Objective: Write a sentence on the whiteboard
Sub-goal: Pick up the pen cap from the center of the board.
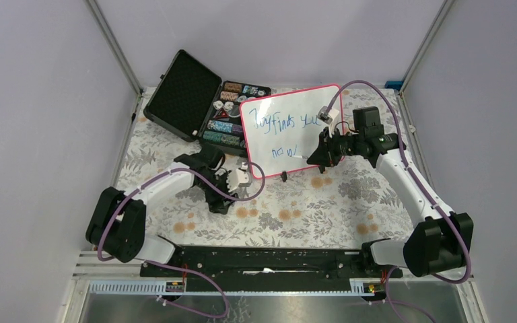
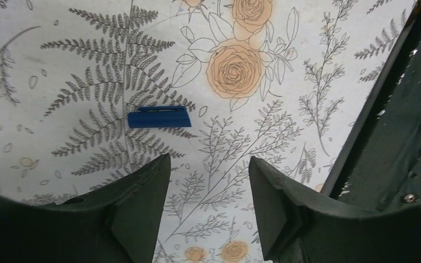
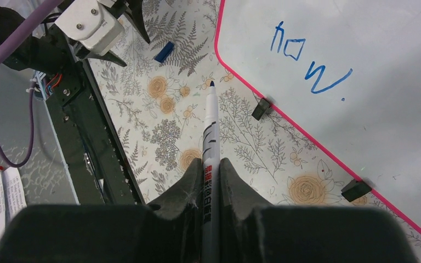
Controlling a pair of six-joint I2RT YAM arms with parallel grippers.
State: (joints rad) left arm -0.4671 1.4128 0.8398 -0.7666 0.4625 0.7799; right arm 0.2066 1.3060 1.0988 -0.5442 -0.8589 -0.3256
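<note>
The left gripper should next move low over the cloth to the right in the top view, onto the blue marker cap (image 2: 159, 116), because the white marker's tip is bare.
The whiteboard (image 1: 289, 128) with its pink-red frame stands tilted at the back middle of the table, with blue writing on it. In the right wrist view its lower corner (image 3: 362, 82) shows the word "now." and two black feet. My right gripper (image 1: 324, 153) is shut on a white marker (image 3: 209, 131) with a blue tip; the tip is off the board, over the floral cloth near the board's lower edge. My left gripper (image 1: 237, 179) is open and empty, low over the cloth left of the board. A blue marker cap (image 2: 159, 116) lies ahead of its fingers.
An open black poker-chip case (image 1: 202, 101) with chips stands at the back left, touching the board's left edge. A dark frame edge (image 2: 394, 109) runs along the right of the left wrist view. The black arm base rail (image 1: 262, 259) spans the near edge.
</note>
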